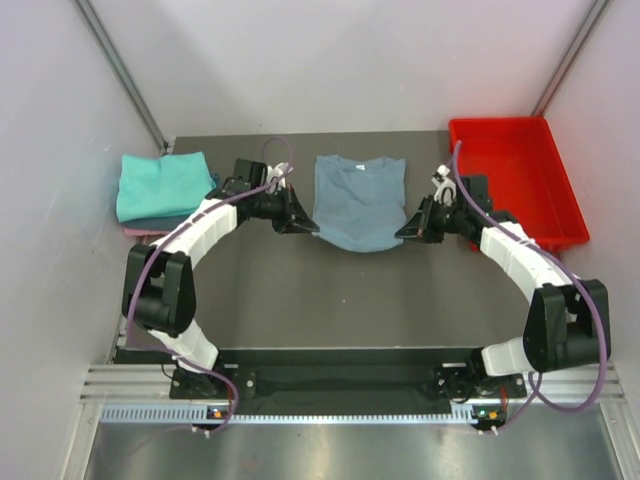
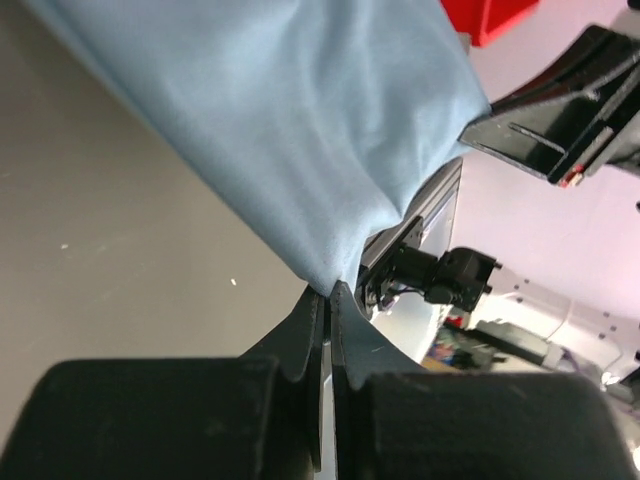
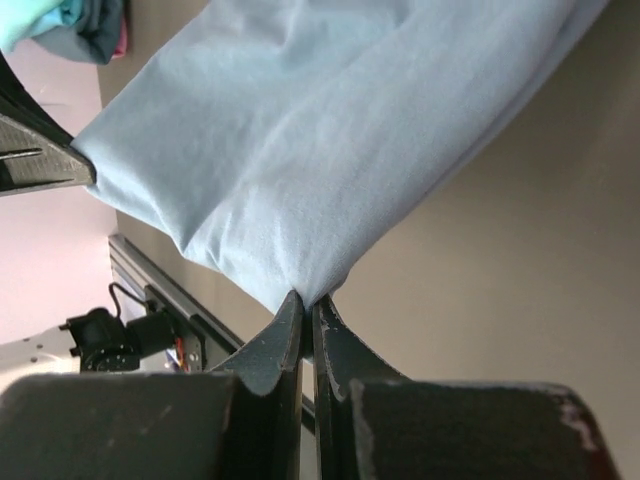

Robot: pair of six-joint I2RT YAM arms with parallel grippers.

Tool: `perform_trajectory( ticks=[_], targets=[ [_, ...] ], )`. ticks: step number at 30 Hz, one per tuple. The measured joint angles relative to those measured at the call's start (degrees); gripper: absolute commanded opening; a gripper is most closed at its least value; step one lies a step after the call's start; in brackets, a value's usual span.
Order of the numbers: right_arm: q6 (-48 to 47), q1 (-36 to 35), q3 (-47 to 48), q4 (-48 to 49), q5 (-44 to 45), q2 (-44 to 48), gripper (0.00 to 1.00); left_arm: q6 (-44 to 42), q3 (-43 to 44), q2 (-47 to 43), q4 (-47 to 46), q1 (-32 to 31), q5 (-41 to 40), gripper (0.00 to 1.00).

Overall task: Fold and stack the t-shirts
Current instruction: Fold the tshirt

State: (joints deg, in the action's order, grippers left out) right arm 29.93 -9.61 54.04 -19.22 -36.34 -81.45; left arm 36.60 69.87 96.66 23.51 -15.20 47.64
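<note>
My left gripper next carries the shirt's near corner outward over the shirt, whose sides are already folded in, and releases it there. The shirt's shoulder nearer the stack [image 1: 326,164] lies outward of the gripper.
A dusty grey-blue t-shirt [image 1: 358,200] lies in the middle of the table with its neck toward the back. My left gripper [image 1: 312,226] is shut on the shirt's near-left corner, and my right gripper [image 1: 403,228] is shut on its near-right corner. In the left wrist view the cloth [image 2: 300,130] rises from the pinched fingertips of that gripper [image 2: 329,292], clear of the table. The right wrist view shows the same: the cloth [image 3: 300,150] is drawn into a point between the closed jaws of that gripper [image 3: 305,300]. Folded t-shirts [image 1: 160,185] sit stacked at the left, teal on top.
A red plastic tray [image 1: 520,180] stands at the back right, just beyond my right arm. The stack of shirts lies against the left wall, close behind my left arm. White walls close in the table on three sides.
</note>
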Motion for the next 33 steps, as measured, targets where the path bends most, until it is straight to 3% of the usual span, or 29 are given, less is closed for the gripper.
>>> perform_trajectory(
  ticks=[8, 15, 25, 33],
  targets=[
    [-0.90, 0.00, 4.28, -2.25, -0.59, 2.89, 0.00, -4.13, 2.89, -3.54, 2.16, -1.36, -2.64, 0.00],
    [-0.33, 0.42, 10.58, 1.14, -0.59, -2.23, 0.00, -7.28, 11.28, -1.51, 3.52, 0.52, -6.93, 0.00],
    [0.59, 1.81, 16.17, 4.22, -0.37, -17.84, 0.00, -7.82, 22.34, 18.10, 4.11, 0.85, -7.63, 0.00],
    [0.70, 1.92, 29.75, 4.46, 0.00, -28.06, 0.00, -9.01, 44.24, 32.68, 4.63, 0.85, -8.85, 0.00]
  ],
)
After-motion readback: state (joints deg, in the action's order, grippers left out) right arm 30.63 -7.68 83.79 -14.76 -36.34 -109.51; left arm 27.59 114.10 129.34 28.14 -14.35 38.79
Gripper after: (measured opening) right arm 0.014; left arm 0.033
